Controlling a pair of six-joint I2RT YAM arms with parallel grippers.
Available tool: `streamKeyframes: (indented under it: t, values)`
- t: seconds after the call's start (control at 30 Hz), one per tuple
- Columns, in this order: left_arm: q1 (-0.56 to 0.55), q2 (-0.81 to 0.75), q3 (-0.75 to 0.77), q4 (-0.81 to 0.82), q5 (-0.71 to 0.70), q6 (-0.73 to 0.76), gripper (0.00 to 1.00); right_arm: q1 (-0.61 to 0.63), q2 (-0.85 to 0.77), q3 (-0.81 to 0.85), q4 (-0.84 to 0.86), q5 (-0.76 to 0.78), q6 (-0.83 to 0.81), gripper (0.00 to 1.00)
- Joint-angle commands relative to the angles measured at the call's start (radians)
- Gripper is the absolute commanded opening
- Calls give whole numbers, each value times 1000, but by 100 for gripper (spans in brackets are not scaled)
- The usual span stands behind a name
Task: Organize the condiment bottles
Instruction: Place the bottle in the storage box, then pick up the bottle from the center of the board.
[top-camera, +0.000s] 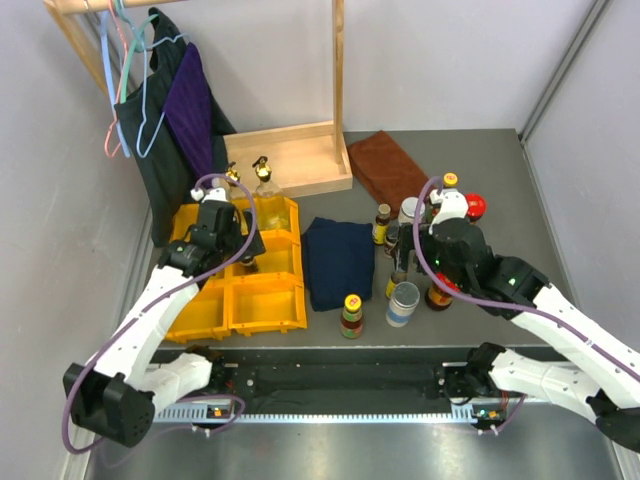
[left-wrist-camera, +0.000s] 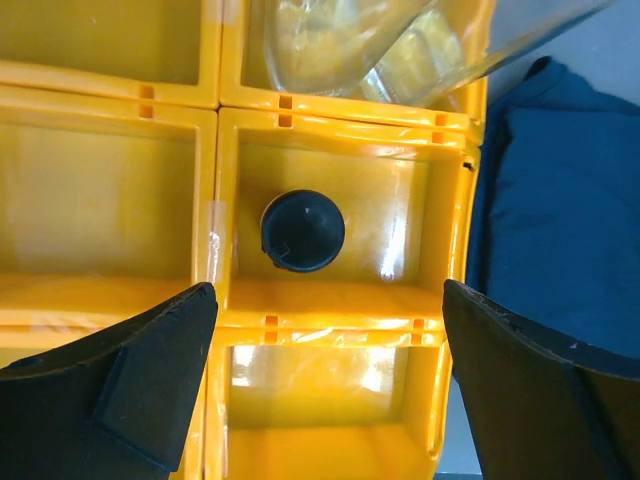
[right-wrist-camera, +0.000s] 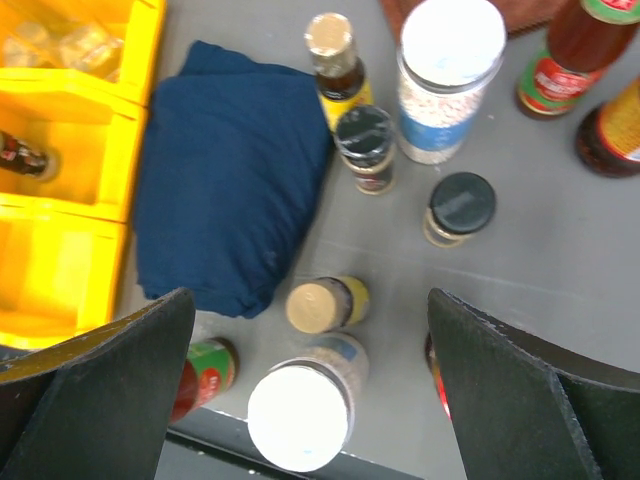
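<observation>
The tabletop is bare around the black-capped bottle's lid (right-wrist-camera: 464, 203) and leaves room for both fingers, so my right gripper will next go down and toward the right in the wrist view, over it.
My left gripper (left-wrist-camera: 328, 300) is open and empty above the yellow bins (left-wrist-camera: 340, 325). A dark black-capped bottle (left-wrist-camera: 302, 230) stands in the compartment just beyond its fingertips. Clear gold-topped bottles (top-camera: 264, 195) stand in the back compartment. My right gripper (right-wrist-camera: 310, 300) is open and empty over the table cluster. Below it are a tan-capped yellow-labelled bottle (right-wrist-camera: 320, 305) and a white-lidded jar (right-wrist-camera: 300, 418). Farther off stand another white-lidded jar (right-wrist-camera: 450, 60), two dark-capped jars (right-wrist-camera: 460, 205) and sauce bottles (right-wrist-camera: 565, 65). A red-lidded jar (top-camera: 474, 206) stands at the back right.
A folded blue cloth (top-camera: 338, 262) lies between the bins (top-camera: 262, 305) and the bottle cluster. A brown cloth (top-camera: 385, 165) and a wooden rack base (top-camera: 290, 155) lie at the back. Clothes hang at the back left (top-camera: 170, 110). A yellow-capped bottle (top-camera: 351, 315) stands near the front edge.
</observation>
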Motion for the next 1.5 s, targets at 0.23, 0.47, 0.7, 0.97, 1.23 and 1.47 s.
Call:
streamKeyframes:
  t: [0.23,0.47,0.7,0.97,1.23,1.47]
  values:
    - [4,-183,24,-79,-26,92,99,-57,32,52,-78,70,16,99]
    - [5,-369,-66,17,2,108,99,-164,112,72,-94,0,28,88]
    - [4,-510,-197,102,46,117,99,-237,196,40,-34,-34,-28,70]
    - [4,-552,-213,120,55,140,99,-278,320,-2,57,-42,-44,58]
    - [4,-541,-210,116,60,143,99,-315,380,-51,126,-33,-35,57]
    - [4,-538,-212,119,66,143,99,-355,412,-86,196,-48,-59,56]
